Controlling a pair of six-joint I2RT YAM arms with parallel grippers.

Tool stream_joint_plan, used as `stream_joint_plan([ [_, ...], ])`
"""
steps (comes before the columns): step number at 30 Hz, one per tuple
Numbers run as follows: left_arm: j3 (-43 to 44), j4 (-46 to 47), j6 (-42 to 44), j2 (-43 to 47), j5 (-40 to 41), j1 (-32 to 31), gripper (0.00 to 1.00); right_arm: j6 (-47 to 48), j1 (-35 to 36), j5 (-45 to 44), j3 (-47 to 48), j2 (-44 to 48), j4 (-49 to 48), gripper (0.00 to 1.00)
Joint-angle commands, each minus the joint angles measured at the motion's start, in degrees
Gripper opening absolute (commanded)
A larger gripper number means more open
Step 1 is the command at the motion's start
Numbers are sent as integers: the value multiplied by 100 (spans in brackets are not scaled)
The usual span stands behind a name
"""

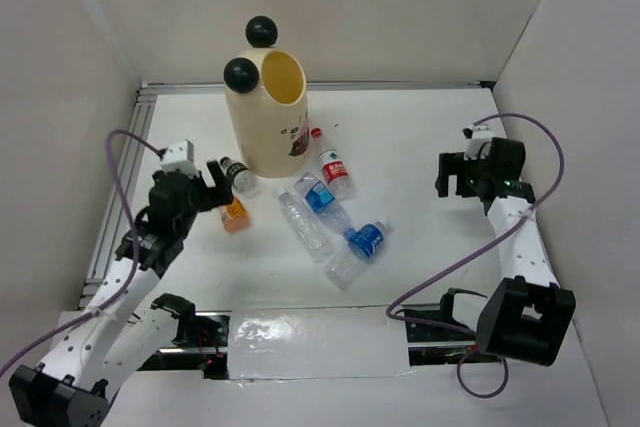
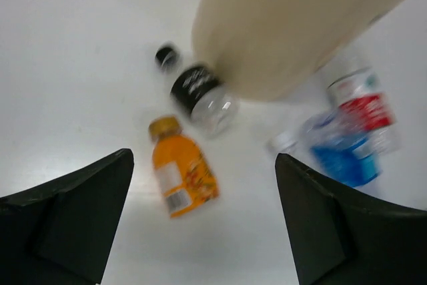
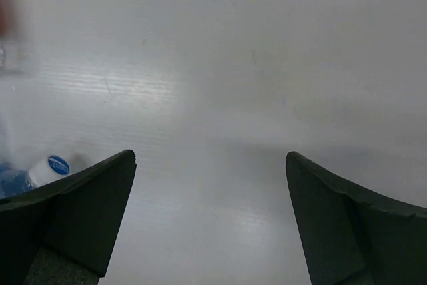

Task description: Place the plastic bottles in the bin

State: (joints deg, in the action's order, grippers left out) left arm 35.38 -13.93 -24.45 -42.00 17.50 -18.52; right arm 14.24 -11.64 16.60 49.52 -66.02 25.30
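My open left gripper needs to come down over the orange bottle, at its labelled middle (image 1: 234, 215) (image 2: 183, 170), and close across it, because bare table shows on both sides of the bottle's body.
The cream bin (image 1: 265, 117) with two black balls on its rim stands at the back left; its wall also shows in the left wrist view (image 2: 293, 25). Several small plastic bottles lie on the table in front of it: a black-capped one (image 1: 238, 177) (image 2: 200, 95) against the bin, an orange one (image 1: 234, 215) (image 2: 181, 175), a red-labelled one (image 1: 332, 171) (image 2: 363, 105), a blue-labelled one (image 1: 320, 197) (image 2: 340, 148), a clear one (image 1: 303, 225) and a blue-capped one (image 1: 360, 247). My left gripper (image 1: 215, 185) (image 2: 203, 165) is open and empty, above the orange bottle. My right gripper (image 1: 450, 175) (image 3: 210, 158) is open and empty over bare table at the right.
White walls close in the table on three sides, with a metal rail (image 1: 120, 207) along the left edge. A blue bottle cap (image 3: 57, 165) shows at the left edge of the right wrist view.
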Motion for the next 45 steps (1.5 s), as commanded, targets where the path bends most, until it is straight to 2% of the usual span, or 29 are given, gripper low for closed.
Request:
stream_joint_plan([
  [1, 1182, -452, -763, 200, -518, 165, 100, 157, -260, 369, 40, 520, 194, 100],
  [4, 1296, -758, -842, 201, -737, 165, 100, 483, -260, 905, 40, 381, 318, 100],
  [5, 1296, -830, -903, 201, -808, 165, 100, 431, -260, 1263, 136, 249, 596, 87],
  [7, 1296, -970, -1009, 201, -871, 165, 100, 282, -260, 1572, 321, -76, 721, 73],
  [8, 1296, -1032, -1123, 201, -966, 165, 100, 98, -260, 1722, 461, -391, 922, 68],
  [9, 1201, -1085, -1176, 201, -1037, 165, 100, -8, -260, 1985, 462, -533, 976, 68],
  [12, 946, -1146, -1413, 314, -1038, 112, 99, -308, -16, 2215, 593, -1017, 1082, 70],
  [17, 699, -1260, -1581, 377, -1108, 7, 100, -484, 486, 2637, 1147, -1738, 1486, 89],
  [18, 647, -1261, -1642, 298, -1108, -54, 100, -414, 687, 2768, 1305, -1965, 1548, 98],
  [19, 646, -1261, -1642, 210, -1204, -55, 100, -413, 794, 2770, 1306, -2054, 1548, 100],
  [22, 585, -1130, -1336, -141, -1599, -300, 100, -553, 1172, 2981, 1254, -2362, 1548, 100],
  [23, 585, -1190, -1265, -272, -1505, -475, 100, -623, 1303, 2981, 1158, -2450, 1400, 100],
  [26, 725, -1549, -1377, -730, -725, -617, 100, -782, 1392, 2832, 1095, -2503, 1066, 100],
  [29, 865, -1787, -2018, -1222, -48, -617, 96, -835, 1445, 2831, 1095, -2504, 890, 100],
  [33, 1006, -1727, -2074, -1916, 728, -547, 96, -835, 1445, 2884, 1148, -2504, 889, 100],
  [38, 1006, -875, -1398, -2575, 598, 14, 96, -835, 1200, 2937, 1148, -2364, 951, 100],
  [45, 769, 197, -966, -3569, 211, 200, 100, -835, 927, 3103, 973, -2196, 951, 100],
])
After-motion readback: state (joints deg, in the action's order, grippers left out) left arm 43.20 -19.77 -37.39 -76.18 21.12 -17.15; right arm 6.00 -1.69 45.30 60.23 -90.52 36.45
